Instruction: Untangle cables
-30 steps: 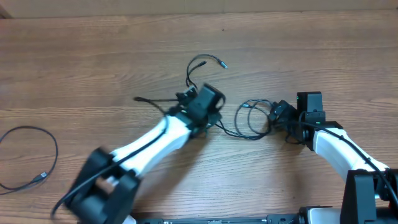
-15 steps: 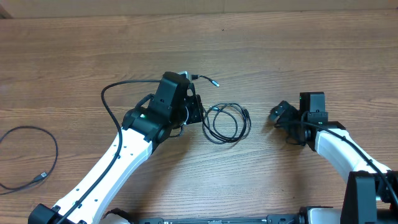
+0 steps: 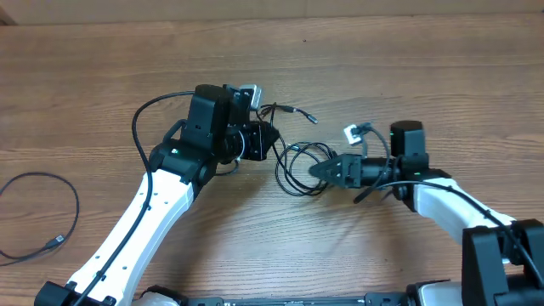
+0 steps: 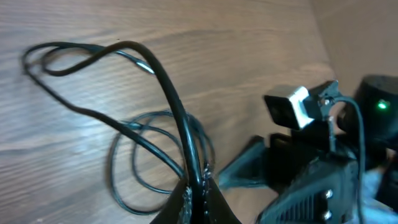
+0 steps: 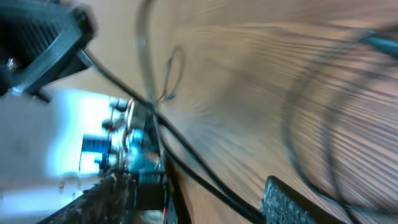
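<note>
My left gripper will move away and down and let go on the bare tabletop, which is to its left in the overhead view, as the cable enters the coil [image 4: 155,158].
A small coil of thin black cables [image 3: 304,167] lies at the table's middle. One strand runs up from it to a silver plug tip [image 3: 311,118]. My left gripper [image 3: 258,141] sits at the coil's left edge. In the left wrist view its jaws [image 4: 200,188] are shut on a black cable [image 4: 166,93] that rises out of the coil [image 4: 155,158]. My right gripper [image 3: 328,170] touches the coil's right edge. In the blurred right wrist view its fingers [image 5: 205,199] are apart with a cable strand [image 5: 199,171] running between them.
A separate single cable [image 3: 76,204] lies looped at the far left, its plug [image 3: 58,241] near the front. A thicker arm cord [image 3: 149,119] arcs behind the left arm. A white tag [image 3: 350,133] sits on the right wrist.
The left gripper lifted a strand of the cable bundle and now holds it near the middle. The right gripper has swung left from a short way right of the coil up to the coil's right edge.
</note>
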